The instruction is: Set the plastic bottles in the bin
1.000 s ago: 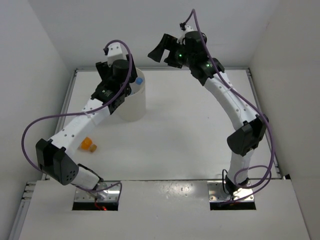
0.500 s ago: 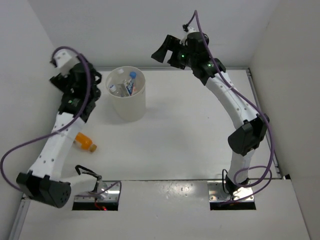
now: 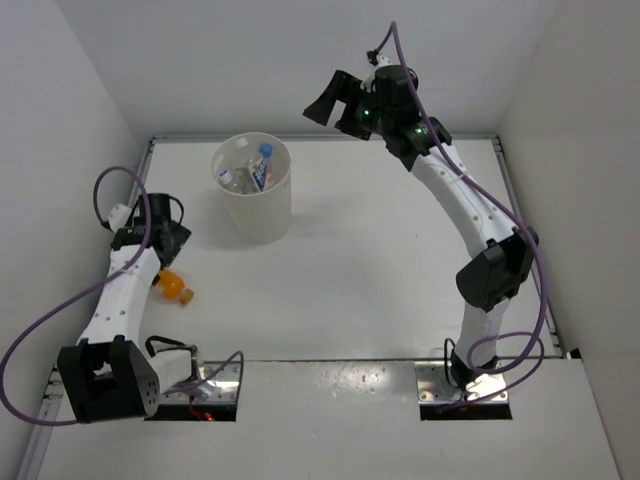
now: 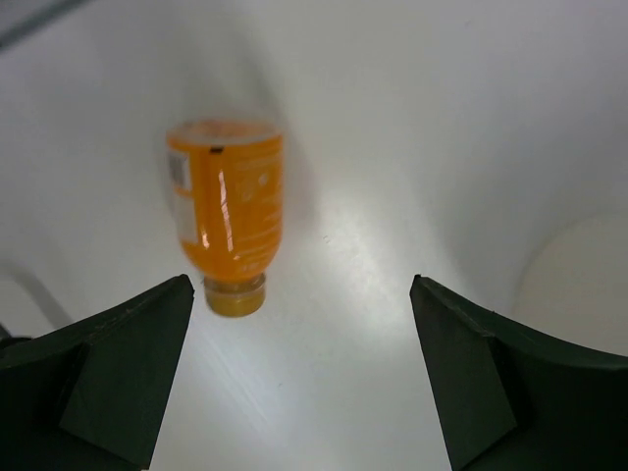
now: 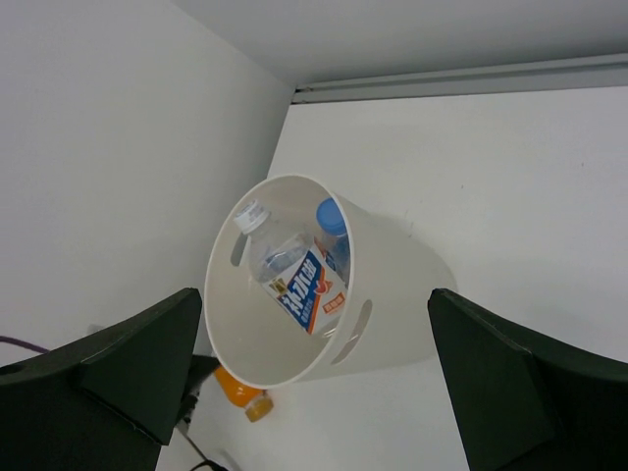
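My left gripper needs to move down and to the left in the wrist view next, onto the orange bottle's body [image 3: 171, 284] [image 4: 230, 204], because that lies ahead of one of its fingers.
An orange bottle [image 3: 175, 287] lies on its side on the table at the left, cap towards the near edge. My left gripper [image 3: 163, 243] hangs open just above it. In the left wrist view the orange bottle [image 4: 228, 211] lies ahead of the left finger, outside the open left gripper [image 4: 299, 283]. The white bin [image 3: 258, 215] stands at the back left. It holds a blue-capped bottle [image 3: 265, 152] and a clear bottle with a white-blue-red label [image 5: 299, 285]. High over the back of the table, my right gripper [image 3: 335, 100] is open and empty, looking down at the bin [image 5: 392, 285].
The left wall runs close behind the left arm. A raised rail [image 3: 320, 137] edges the back of the table. The bin has slots in its wall. The left arm's purple cable [image 3: 110, 185] loops near the wall.
The left gripper was already open over the bin, and the blue-capped bottle already rested inside. The left arm then swung left and down to the orange bottle. The right arm barely moved.
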Motion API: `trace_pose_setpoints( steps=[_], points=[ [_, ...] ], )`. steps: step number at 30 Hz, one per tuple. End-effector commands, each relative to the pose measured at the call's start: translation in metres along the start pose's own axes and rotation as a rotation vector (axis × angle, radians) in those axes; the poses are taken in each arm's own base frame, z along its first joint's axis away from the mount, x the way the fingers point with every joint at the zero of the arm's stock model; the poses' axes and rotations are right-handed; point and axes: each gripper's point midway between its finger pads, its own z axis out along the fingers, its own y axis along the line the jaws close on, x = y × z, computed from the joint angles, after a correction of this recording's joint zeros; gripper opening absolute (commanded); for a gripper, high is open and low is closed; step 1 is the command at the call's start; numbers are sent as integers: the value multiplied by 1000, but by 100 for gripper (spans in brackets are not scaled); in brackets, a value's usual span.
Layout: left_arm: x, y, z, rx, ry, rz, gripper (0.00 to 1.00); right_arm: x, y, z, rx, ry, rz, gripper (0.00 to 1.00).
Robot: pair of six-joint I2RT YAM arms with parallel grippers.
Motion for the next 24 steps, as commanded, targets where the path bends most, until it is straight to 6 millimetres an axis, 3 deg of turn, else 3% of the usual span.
trace_pose_setpoints(
  steps=[1, 7, 15, 19, 24],
  points=[
    [22, 9, -3, 16, 104, -77, 100, -15, 9, -9, -36, -40, 6, 100],
    [20, 6, 13, 2, 109, -106, 100, -15, 3, -10, -23, -37, 23, 100],
    [34, 28, 44, -60, 177, -246, 100, -22, -10, -17, 4, -48, 34, 100],
    [33, 36, 55, -81, 153, -205, 100, -28, -24, -19, 23, -54, 44, 100],
    [28, 29, 66, -59, 133, -158, 100, -33, -25, -17, -17, -48, 64, 100]
  ],
)
